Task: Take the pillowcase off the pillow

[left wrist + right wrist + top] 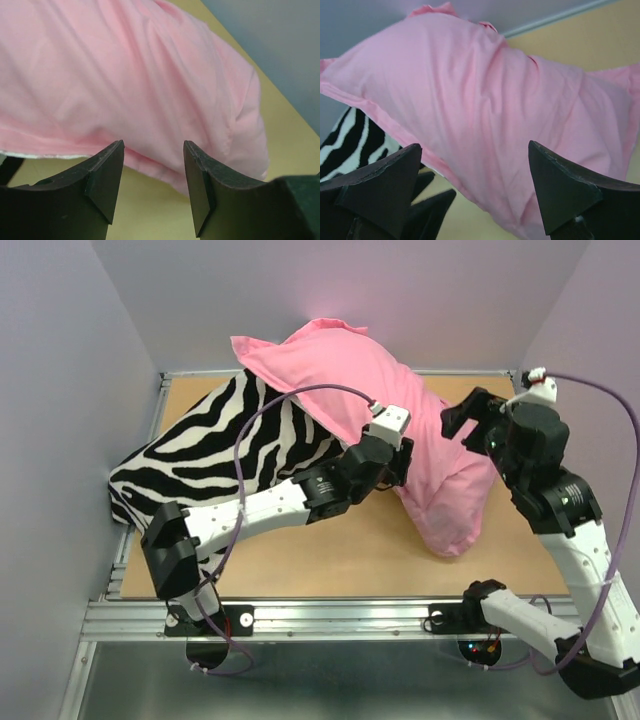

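Note:
I should move my left gripper toward the right in the top view next, onto the pillowcase's creased top (pixel 447 449) (pixel 214 84) beside my right gripper, because there are folds to pinch there.
The pillowcase (pixel 345 370) is plain pink and covers the pillow, which is hidden inside it. The cased pillow lies across the back middle of the table, its left part resting on a zebra-striped pillow (pixel 225 435). My left gripper (pixel 400 468) is open at the pillow's near edge. In the left wrist view (pixel 152 182) the pink fabric (pixel 125 75) is just beyond its fingertips, with nothing between them. My right gripper (pixel 462 420) is open beside the pillow's right side. In the right wrist view (pixel 472 185) it faces the fabric (pixel 485 100) with wide jaws and holds nothing.
The tan table (pixel 330 550) is walled by lilac panels at left, back and right. The zebra pillow fills the left side and shows in the right wrist view (pixel 350 140). The left gripper's fingers (pixel 427 192) show there too. A metal rail (pixel 330 615) runs along the near edge.

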Tool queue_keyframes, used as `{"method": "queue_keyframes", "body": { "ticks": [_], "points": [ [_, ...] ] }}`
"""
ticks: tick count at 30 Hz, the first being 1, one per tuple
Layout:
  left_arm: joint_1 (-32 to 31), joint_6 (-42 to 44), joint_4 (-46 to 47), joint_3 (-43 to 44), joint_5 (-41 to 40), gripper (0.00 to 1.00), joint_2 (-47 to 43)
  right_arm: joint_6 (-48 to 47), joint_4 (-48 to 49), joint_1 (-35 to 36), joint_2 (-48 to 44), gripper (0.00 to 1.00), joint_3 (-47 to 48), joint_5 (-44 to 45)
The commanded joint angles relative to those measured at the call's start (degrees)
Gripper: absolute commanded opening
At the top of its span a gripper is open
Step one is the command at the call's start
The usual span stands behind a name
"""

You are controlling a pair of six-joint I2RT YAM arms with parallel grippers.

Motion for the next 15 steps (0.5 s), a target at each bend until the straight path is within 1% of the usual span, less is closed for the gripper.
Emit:
{"method": "queue_keyframes", "body": {
  "ticks": [1, 5, 8, 10, 12, 15],
  "points": [
    [-0.85, 3.35, 3.02, 8.19, -0.83, 0.62, 3.75, 3.14, -1.85, 0.26, -6.37, 0.92, -9.15, 4.21],
    [-1.03, 6.42, 0.30, 16.97, -1.18, 0.62, 9.90, 4.72, -4.57, 0.26, -11.21, 0.93, -16.36, 8.16],
    [-1.03, 7.65, -1.20, 21.02, -0.57, 0.64, 13.59, 5.77, -7.02, 0.26, -12.28, 0.93, -18.74, 11.16],
    [-1.03, 9.06, -2.78, 26.47, -0.22, 0.64, 15.97, 7.00, -8.44, 0.26, -12.46, 0.93, -19.98, 12.73],
    [-1.03, 10.29, -4.98, 31.46, -0.13, 0.64, 19.48, 8.58, -10.72, 0.26, -13.16, 0.88, -20.33, 15.46],
    [-0.86, 11.96, -7.53, 37.44, -0.65, 0.66, 24.92, 9.90, -13.10, 0.26, -14.91, 0.74, -19.20, 17.57]
  ]
}}
